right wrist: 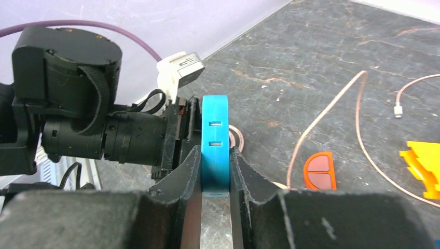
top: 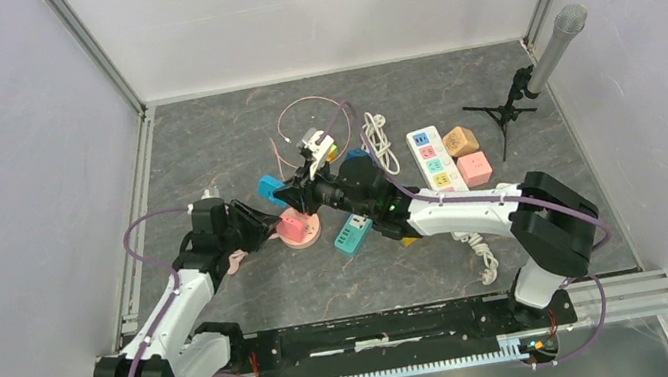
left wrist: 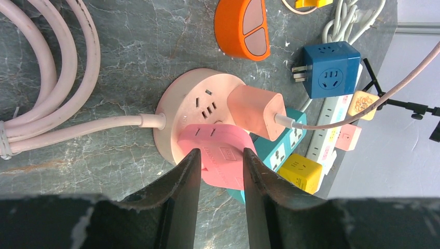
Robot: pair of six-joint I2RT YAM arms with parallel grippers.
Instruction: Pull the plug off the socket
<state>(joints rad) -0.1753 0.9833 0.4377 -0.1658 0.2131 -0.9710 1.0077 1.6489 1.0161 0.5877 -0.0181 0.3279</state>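
Note:
My right gripper moves back and down next and releases the blue plug on the tabletop by the teal power strip's near end (top: pixel 371 263), as that spot is bare.
A round pink socket (left wrist: pixel 181 98) lies on the dark table, also seen from above (top: pixel 305 237). A salmon charger (left wrist: pixel 254 111) with a thin cable is plugged into it. A flat pink plug (left wrist: pixel 218 150) sits on its near edge. My left gripper (left wrist: pixel 220 153) straddles that plug's narrow end, which fills the gap between the fingers; it sits left of the socket in the top view (top: pixel 265 225). My right gripper (right wrist: pixel 215 155) is shut on a flat blue plug (right wrist: pixel 215 137), held above and behind the socket (top: pixel 270 191), clear of it.
An orange half-round piece (left wrist: pixel 242 28), a blue cube adapter (left wrist: pixel 329 70), a teal power strip (top: pixel 352 234), a yellow cube (left wrist: pixel 301 171) and a white strip (top: pixel 435 160) crowd the socket's right side. The socket's thick pink cord (left wrist: pixel 57 67) coils left. A microphone stand (top: pixel 535 76) stands back right.

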